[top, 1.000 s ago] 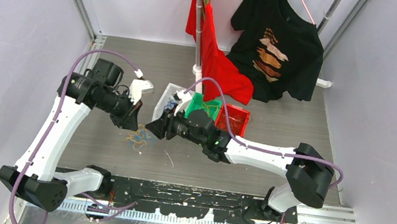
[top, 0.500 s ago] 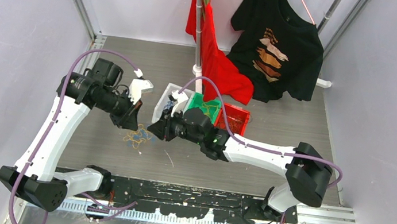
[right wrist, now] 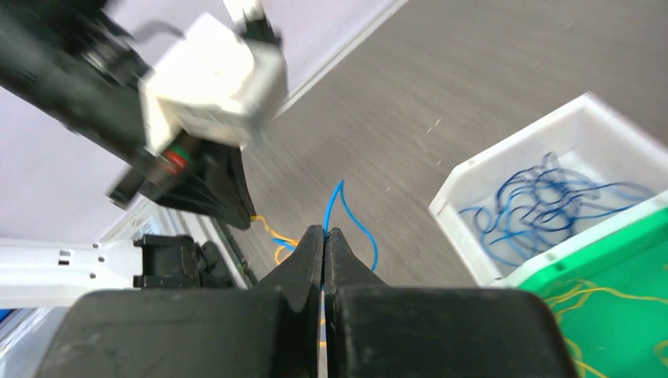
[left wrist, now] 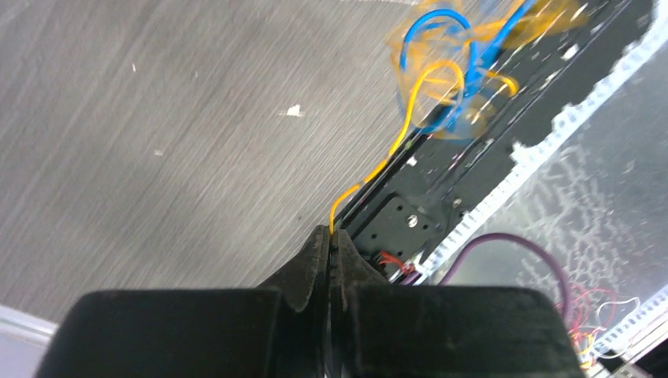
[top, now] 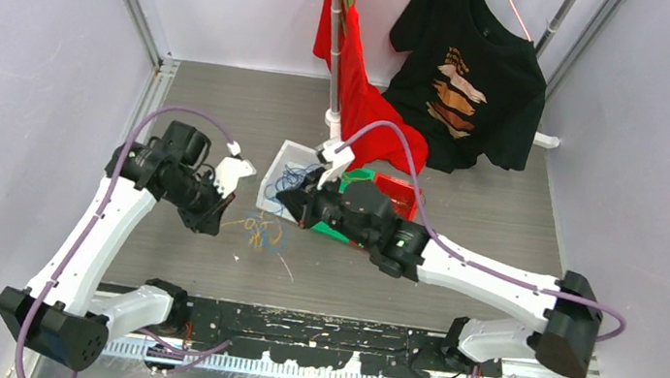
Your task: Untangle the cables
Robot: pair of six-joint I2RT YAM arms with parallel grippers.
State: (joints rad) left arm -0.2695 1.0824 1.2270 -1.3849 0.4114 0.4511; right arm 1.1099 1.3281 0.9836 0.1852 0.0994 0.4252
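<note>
The blue cable will next go outward and away from the left gripper, over the white bin (top: 290, 172) (right wrist: 551, 201). My right gripper will release it there, since blue cables are inside.
The cables are a small tangle of blue and yellow wires (top: 262, 230), hanging between my two grippers above the grey table. My left gripper (top: 209, 221) is shut on a yellow cable (left wrist: 394, 150), which runs from its tips (left wrist: 330, 235) up to the blurred blue and yellow tangle (left wrist: 457, 71). My right gripper (top: 288, 201) is shut on a blue cable (right wrist: 346, 209) that loops out from its tips (right wrist: 324, 233). The left gripper (right wrist: 228, 197) shows just beyond it, with yellow wire trailing from it.
A white bin (top: 277, 167) with blue cables (right wrist: 551, 197) stands behind the right gripper. Next to it is a green bin (right wrist: 614, 299) with yellow cables, then a red bin (top: 399, 193). A red and a black shirt (top: 468, 79) hang on a stand at the back.
The right gripper has pulled back toward the bins with the blue cable. The left gripper has moved slightly nearer. The tangle has lifted and stretched out between them.
</note>
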